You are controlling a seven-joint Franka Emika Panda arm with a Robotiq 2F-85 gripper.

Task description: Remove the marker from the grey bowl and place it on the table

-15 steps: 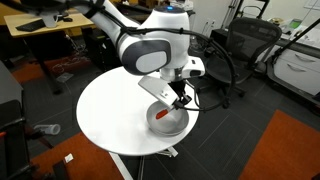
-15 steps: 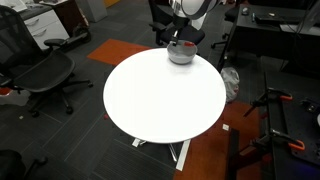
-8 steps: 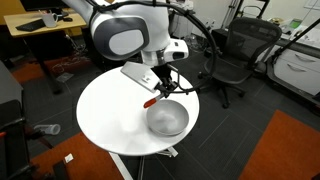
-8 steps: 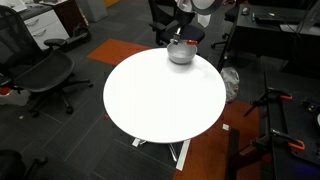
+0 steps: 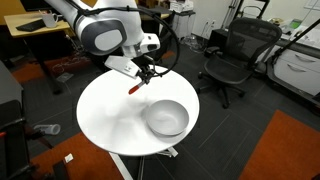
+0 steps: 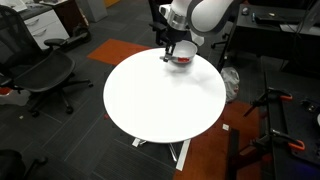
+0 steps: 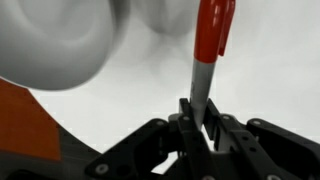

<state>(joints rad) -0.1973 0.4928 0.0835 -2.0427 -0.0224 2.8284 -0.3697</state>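
The gripper will carry the marker away from the grey bowl (image 5: 166, 117) and down toward the bare white tabletop, since the marker still hangs above the table there.
My gripper (image 5: 143, 75) is shut on the marker (image 5: 135, 87), held by its white end with the red part hanging free above the table (image 5: 100, 120). In the wrist view the marker (image 7: 208, 50) stands between the jaws (image 7: 198, 112), red part pointing away. The grey bowl (image 5: 166, 117) sits on the table to one side of the gripper, apart from it. It also shows in the wrist view (image 7: 55, 40) and behind the gripper (image 6: 168, 54) in an exterior view (image 6: 182, 58), at the rim of the table (image 6: 160, 105).
Black office chairs (image 5: 228, 55) (image 6: 45, 75) stand around the table. A wooden desk (image 5: 35, 30) is behind the arm. Orange carpet patches (image 5: 290, 150) lie on the floor.
My gripper has lifted the marker out of the grey bowl and carried it sideways, away from the bowl, over the bare table top.
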